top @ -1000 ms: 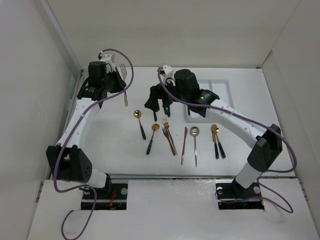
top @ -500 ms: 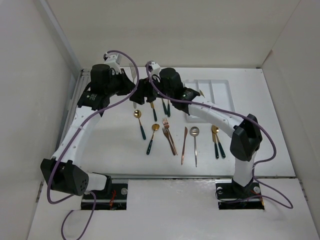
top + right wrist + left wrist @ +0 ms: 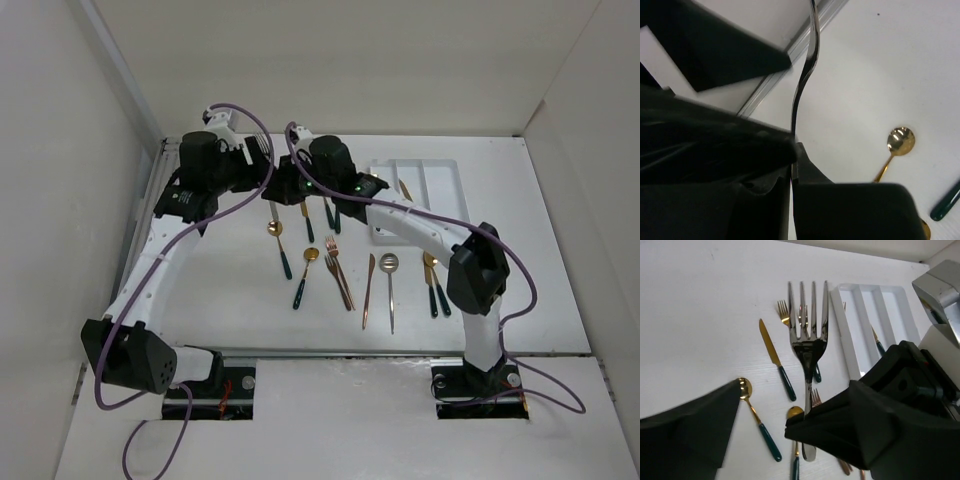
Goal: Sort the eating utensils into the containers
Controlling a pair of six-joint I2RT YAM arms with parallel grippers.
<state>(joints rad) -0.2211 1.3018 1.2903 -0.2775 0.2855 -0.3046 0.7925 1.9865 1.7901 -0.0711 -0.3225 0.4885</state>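
The robot's right gripper will carry the fork to the right in the top view, then down into the tray's nearest section (image 3: pixel 382 170) to release it, because fork teeth show there.
A silver fork (image 3: pixel 807 340) hangs above the table with its tines pointing away. My right gripper (image 3: pixel 792 145) is shut on its handle, and in the right wrist view the fork (image 3: pixel 805 75) shows edge-on, rising from the jaws. My left gripper (image 3: pixel 797 400) is open around the same handle, one finger (image 3: pixel 695 430) standing well clear of it. In the top view the left gripper (image 3: pixel 264 170) and right gripper (image 3: pixel 284 186) meet at the back left of the table. The white three-compartment tray (image 3: pixel 440 178) lies to their right, and it holds a gold utensil (image 3: pixel 876 340).
On the table lie a gold spoon (image 3: pixel 279 245), another gold spoon (image 3: pixel 304 275), copper forks (image 3: pixel 338 270), a copper knife (image 3: pixel 368 290), a silver spoon (image 3: pixel 390 290) and a gold pair (image 3: pixel 433 280). A gold knife (image 3: pixel 775 357) lies under the grippers. Walls enclose the table.
My right arm swung left from the tray to the fork and shut on its handle. My left gripper, which held the fork, has opened.
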